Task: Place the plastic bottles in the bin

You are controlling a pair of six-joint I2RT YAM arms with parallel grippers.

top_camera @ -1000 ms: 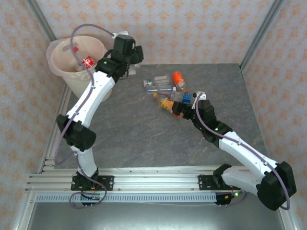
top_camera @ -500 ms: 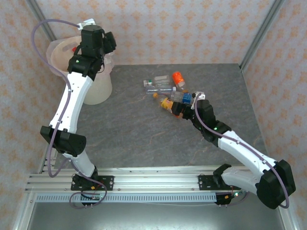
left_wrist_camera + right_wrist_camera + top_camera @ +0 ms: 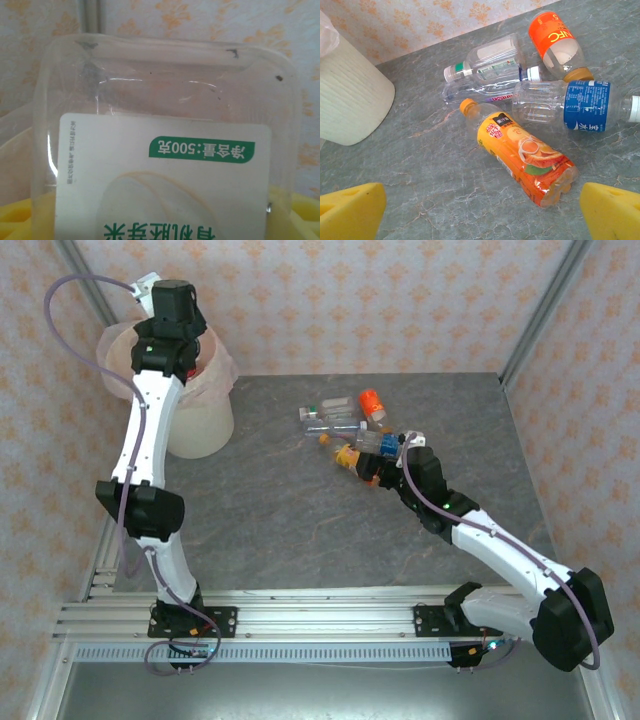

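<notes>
The bin's opening [image 3: 206, 352] is right below my left gripper, so my left gripper should next move down a little toward it and let go of the clear plastic bottle.
Several plastic bottles lie in a cluster on the grey table: an orange-label bottle [image 3: 525, 160] [image 3: 350, 457], a blue-label one [image 3: 570, 105], an orange-and-white one [image 3: 555, 42] [image 3: 371, 403] and a clear one with a green cap [image 3: 487, 62]. My right gripper [image 3: 482, 215] [image 3: 385, 472] is open just short of the orange-label bottle, with nothing between its yellow pads [image 3: 350, 210]. My left gripper [image 3: 160, 220] [image 3: 185, 340] is over the bin [image 3: 200, 420] and shut on a clear plastic bottle [image 3: 165, 150] with a white, green-printed label.
The bin's cream side [image 3: 347, 100] stands at the table's back left corner. Metal frame posts [image 3: 540, 310] and wallpapered walls close in the table at the back and sides. Bare grey table [image 3: 270, 510] lies between the bottles and the arm bases.
My left arm swung left from beside the bin to above its mouth, carrying the clear bottle. The right arm and the bottle cluster have barely moved.
</notes>
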